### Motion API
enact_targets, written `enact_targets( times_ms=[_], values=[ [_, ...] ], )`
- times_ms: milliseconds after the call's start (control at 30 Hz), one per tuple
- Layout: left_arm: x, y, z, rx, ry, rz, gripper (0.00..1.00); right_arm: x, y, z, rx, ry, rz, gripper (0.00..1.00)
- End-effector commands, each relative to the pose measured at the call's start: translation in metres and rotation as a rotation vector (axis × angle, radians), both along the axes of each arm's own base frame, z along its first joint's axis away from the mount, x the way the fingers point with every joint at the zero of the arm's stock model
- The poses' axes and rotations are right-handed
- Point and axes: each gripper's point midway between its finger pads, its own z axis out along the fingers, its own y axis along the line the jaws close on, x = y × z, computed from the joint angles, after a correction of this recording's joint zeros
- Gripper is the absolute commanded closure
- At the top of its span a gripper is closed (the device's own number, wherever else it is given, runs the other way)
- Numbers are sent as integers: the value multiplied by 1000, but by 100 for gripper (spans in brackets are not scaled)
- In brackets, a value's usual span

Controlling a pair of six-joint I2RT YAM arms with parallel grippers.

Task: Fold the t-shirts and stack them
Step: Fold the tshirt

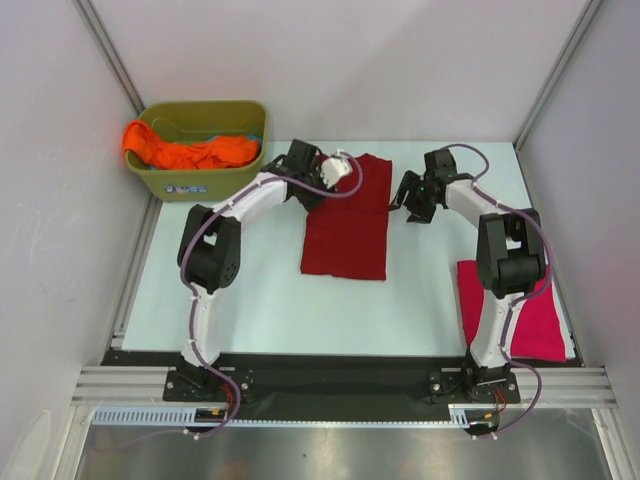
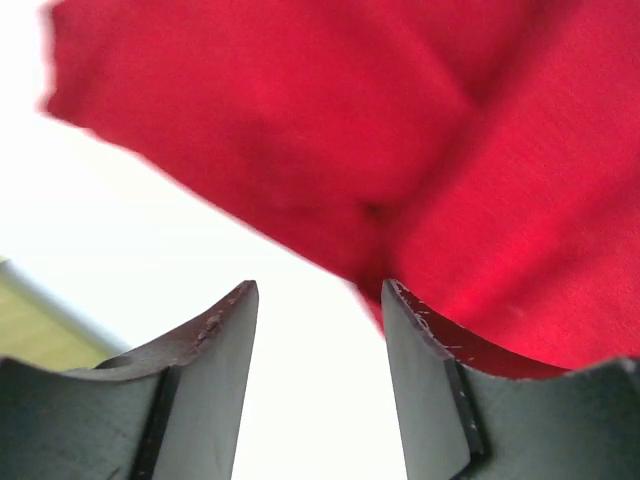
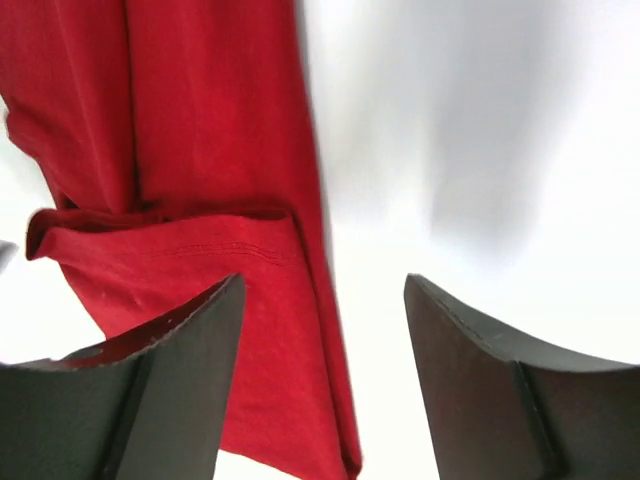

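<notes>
I will next move my right gripper back along the dark red t-shirt's edge, then down onto the t-shirt's near corner, closer to my base.
A dark red t-shirt [image 1: 346, 222] lies folded into a long strip on the middle of the table. My left gripper [image 1: 343, 172] hovers at its far left corner, open and holding nothing [image 2: 320, 300]; the red cloth [image 2: 300, 130] sits just beyond the fingertips. My right gripper [image 1: 408, 200] is just off the shirt's right edge, open [image 3: 325, 290], with the hemmed fold [image 3: 200, 250] below its left finger. A magenta-pink t-shirt [image 1: 535, 318] lies folded at the right, partly under the right arm. An orange t-shirt [image 1: 190, 152] hangs out of the tub.
The olive-green tub [image 1: 205, 182] stands at the table's far left corner. Grey walls close in both sides and the back. The white table [image 1: 270, 300] ends at a black rail in front, where both arm bases are bolted.
</notes>
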Motion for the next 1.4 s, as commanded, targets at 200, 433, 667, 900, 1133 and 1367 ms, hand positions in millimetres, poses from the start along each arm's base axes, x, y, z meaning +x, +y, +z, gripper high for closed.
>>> enact_targets(
  times_ms=[200,433,667,900,1133,1367],
  values=[
    [-27,6,74,-269,83,71,45,-30,45,68,-30,-207,126,46],
    [-174,0,23,-112,290,-290,46,-115,44,26,-44,-8,94,37],
    [-213,16,-20,112,186,-475,32,-170,52,2,-12,19,130,37],
    [-200,12,-35,200,93,-456,35,-172,53,-20,-5,51,83,40],
    [-192,29,-55,276,26,-419,45,-163,56,-36,42,48,36,50],
    [-193,24,-61,230,24,-389,76,-166,38,-47,78,96,-45,86]
  ],
)
